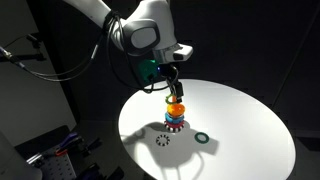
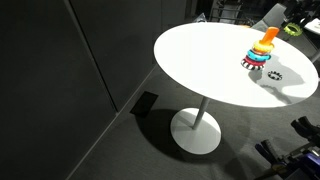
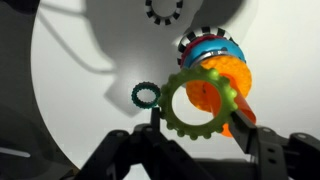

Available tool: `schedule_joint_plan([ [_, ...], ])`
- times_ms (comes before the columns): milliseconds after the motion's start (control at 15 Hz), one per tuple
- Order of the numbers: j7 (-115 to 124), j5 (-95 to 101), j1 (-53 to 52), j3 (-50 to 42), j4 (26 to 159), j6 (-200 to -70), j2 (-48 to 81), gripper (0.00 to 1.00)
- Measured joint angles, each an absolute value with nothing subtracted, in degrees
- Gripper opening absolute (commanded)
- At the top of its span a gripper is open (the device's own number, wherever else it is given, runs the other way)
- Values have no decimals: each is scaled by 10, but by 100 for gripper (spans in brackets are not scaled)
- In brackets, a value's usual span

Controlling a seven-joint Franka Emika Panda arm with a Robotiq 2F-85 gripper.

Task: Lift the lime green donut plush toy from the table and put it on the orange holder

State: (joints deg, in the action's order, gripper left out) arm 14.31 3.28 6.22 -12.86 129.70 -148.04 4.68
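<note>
My gripper goes toward the right in the wrist view next, over the orange holder's top, and releases the donut, because its hole sits off to one side.
My gripper (image 3: 195,128) is shut on the lime green donut plush toy (image 3: 180,122), a yellow-green ring held flat between the fingers. It hangs just above the orange holder (image 3: 222,82), whose rounded top shows through and beside the ring's centre. The holder has red, blue and yellow rings stacked at its base. In an exterior view the gripper (image 1: 172,88) hovers right over the orange holder (image 1: 175,108) on the round white table (image 1: 240,130). In the other exterior view the holder (image 2: 266,42) stands near the table's far edge; the ring (image 2: 291,29) shows beside it.
A dark green ring (image 3: 146,95) lies on the table next to the holder, also seen in an exterior view (image 1: 203,139). A black-and-white speckled ring (image 3: 164,10) lies farther off (image 1: 163,140). The table edge (image 3: 50,140) curves past on one side.
</note>
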Motion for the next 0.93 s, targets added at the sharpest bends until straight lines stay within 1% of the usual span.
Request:
schedule_joint_plan([
  [400,150,9,62,-117,1251,-1453,58,45],
  [933,166,6,62,-114,1196,-1415,112,45],
])
